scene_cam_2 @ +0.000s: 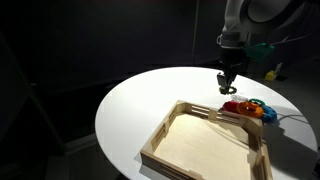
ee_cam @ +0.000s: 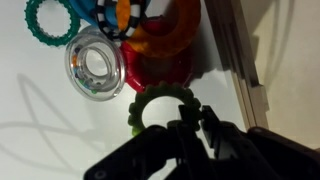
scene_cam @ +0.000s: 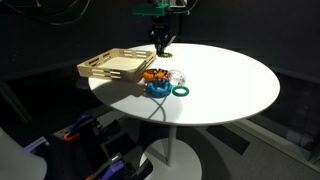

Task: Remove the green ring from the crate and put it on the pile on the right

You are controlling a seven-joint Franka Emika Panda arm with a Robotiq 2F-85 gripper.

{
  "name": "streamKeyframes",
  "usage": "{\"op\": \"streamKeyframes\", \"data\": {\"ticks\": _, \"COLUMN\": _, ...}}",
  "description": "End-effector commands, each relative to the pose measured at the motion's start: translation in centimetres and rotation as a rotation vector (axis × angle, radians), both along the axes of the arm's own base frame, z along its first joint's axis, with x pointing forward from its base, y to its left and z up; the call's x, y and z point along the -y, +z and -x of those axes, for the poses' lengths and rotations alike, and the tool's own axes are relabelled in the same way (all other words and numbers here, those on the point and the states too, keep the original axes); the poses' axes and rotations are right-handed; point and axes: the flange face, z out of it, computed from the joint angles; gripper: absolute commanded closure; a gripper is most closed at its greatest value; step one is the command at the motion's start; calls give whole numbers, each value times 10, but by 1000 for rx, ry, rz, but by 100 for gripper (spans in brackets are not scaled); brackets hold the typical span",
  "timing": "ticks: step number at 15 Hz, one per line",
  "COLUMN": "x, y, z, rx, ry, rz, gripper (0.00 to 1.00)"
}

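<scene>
The green ring [ee_cam: 140,108] is still hanging beside the pile, so I will move my gripper toward the top of the wrist view, over the red ring, and let it go.
In the wrist view my gripper [ee_cam: 194,112] is shut on the right rim of a light green knobbed ring [ee_cam: 140,108]. It holds the ring just beside the pile of toy rings, next to a red ring [ee_cam: 165,45]. A clear ring [ee_cam: 95,65] and a teal ring [ee_cam: 45,20] lie further out. In both exterior views the gripper [scene_cam: 162,47] [scene_cam_2: 228,86] hangs over the table beside the pile, near a corner of the wooden crate [scene_cam: 100,70] [scene_cam_2: 165,135].
The round white table [scene_cam: 230,80] [scene_cam_2: 140,100] holds the crate and pile. The crate's slatted wall [ee_cam: 235,50] runs close to the gripper's right in the wrist view. A teal ring [scene_cam: 182,90] lies at the pile's edge. The surroundings are dark.
</scene>
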Motion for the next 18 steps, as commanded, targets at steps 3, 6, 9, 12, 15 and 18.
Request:
{"op": "streamKeyframes", "data": {"ticks": 3, "x": 21, "y": -8, "z": 23, "rx": -66, "ry": -92, "rz": 37, "gripper": 92}}
{"op": "streamKeyframes", "data": {"ticks": 6, "x": 27, "y": -15, "z": 29, "rx": -104, "ry": -118, "rz": 48, "gripper": 73}}
{"op": "streamKeyframes", "data": {"ticks": 9, "x": 29, "y": -18, "z": 32, "rx": -129, "ry": -129, "rz": 54, "gripper": 43}}
{"op": "streamKeyframes", "data": {"ticks": 12, "x": 23, "y": -14, "z": 31, "rx": -99, "ry": -92, "rz": 41, "gripper": 19}}
{"op": "streamKeyframes", "data": {"ticks": 15, "x": 8, "y": -6, "z": 29, "rx": -38, "ry": -35, "rz": 19, "gripper": 0}}
{"op": "streamKeyframes", "data": {"ticks": 18, "x": -14, "y": -4, "z": 24, "rx": 30, "ry": 29, "rz": -1, "gripper": 0}}
